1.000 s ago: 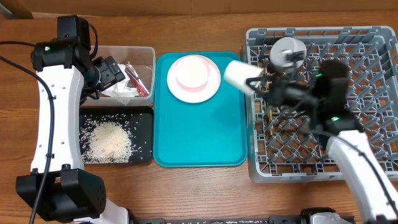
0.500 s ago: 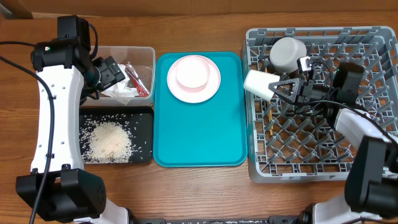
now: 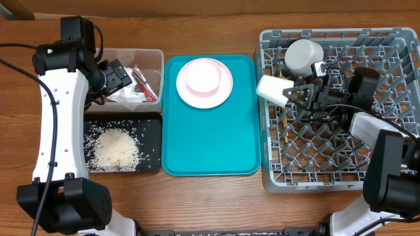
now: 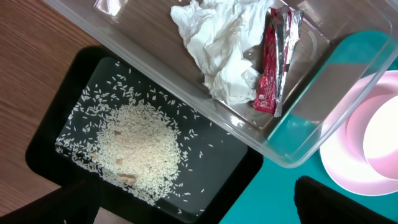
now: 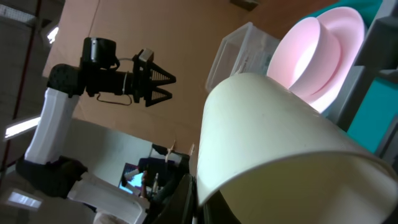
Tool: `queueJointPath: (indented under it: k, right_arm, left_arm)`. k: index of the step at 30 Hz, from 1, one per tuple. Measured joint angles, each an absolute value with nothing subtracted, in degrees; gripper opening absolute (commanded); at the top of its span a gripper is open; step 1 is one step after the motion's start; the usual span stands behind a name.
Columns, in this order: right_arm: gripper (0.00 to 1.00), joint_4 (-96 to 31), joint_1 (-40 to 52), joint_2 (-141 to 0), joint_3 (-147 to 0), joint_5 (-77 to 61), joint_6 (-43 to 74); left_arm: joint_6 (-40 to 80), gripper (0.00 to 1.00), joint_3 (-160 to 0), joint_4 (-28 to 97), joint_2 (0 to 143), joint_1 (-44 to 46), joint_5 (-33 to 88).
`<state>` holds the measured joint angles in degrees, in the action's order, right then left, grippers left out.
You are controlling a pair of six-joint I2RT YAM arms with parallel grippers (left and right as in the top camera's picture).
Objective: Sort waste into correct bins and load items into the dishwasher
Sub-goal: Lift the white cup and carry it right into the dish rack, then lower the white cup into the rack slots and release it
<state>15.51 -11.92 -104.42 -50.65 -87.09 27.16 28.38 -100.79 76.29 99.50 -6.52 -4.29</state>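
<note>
The base of the white cup (image 3: 270, 88) overhangs the dish rack's edge. My right gripper swings the cup inside next, down onto pegs beside the grey bowl, then releases it.
My left gripper (image 3: 123, 76) hangs open and empty above the clear tub (image 3: 152, 60), its dark fingers (image 4: 329, 200) at the bottom corners of the left wrist view. The tub holds the crumpled white tissue (image 4: 221, 46) and the red wrapper (image 4: 268, 68). Rice (image 4: 140, 149) lies in the black tray (image 3: 152, 141). The pink bowl (image 3: 203, 75) sits on the pink plate (image 3: 223, 92) on the teal tray (image 3: 210, 141). My right gripper (image 3: 291, 92) is shut on the rim of the white cup (image 3: 270, 88), tipped on its side over the dish rack's (image 3: 341, 164) left edge. In the rack rests the grey bowl (image 3: 303, 56).
Thin yellowish sticks (image 3: 287, 128), probably the chopsticks, stand among the rack's pegs below the cup. In the right wrist view the cup (image 5: 267, 137) fills the lower right of the frame, with the pink plate (image 5: 348, 28) and the left arm (image 5: 93, 62) beyond it.
My right arm has carried the cup rightward from above the teal tray's corner to the rack's left edge and swung round. The left arm has not moved.
</note>
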Motion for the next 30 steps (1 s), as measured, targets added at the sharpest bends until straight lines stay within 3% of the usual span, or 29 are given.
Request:
queueJointPath:
  k: [13,16,19,22,30]
  right_arm:
    - [0.04,16.1,-9.5,-104.6,-50.7,-82.0,27.0]
    - [0.15,15.1,-10.1,-104.6,-50.7,-82.0,27.1]
    - [0.15,14.2,-10.5,-104.7,-50.7,-81.5,26.9]
    - [0.04,14.3,-10.5,-104.7,-50.7,-81.2,26.6]
    - [0.04,14.1,-10.5,-104.8,-50.7,-81.6,26.4]
  left_arm:
    - [28.4,1.00,-100.8,76.3,99.5,-6.5,-4.3]
    - [28.4,1.00,-100.8,76.3,99.5,-6.5,-4.3]
    - [28.4,1.00,-100.8,76.3,99.5,-6.5,-4.3]
    - [28.4,1.00,-100.8,76.3,99.5,-6.5,-4.3]
    - [28.4,1.00,-100.8,76.3,99.5,-6.5,-4.3]
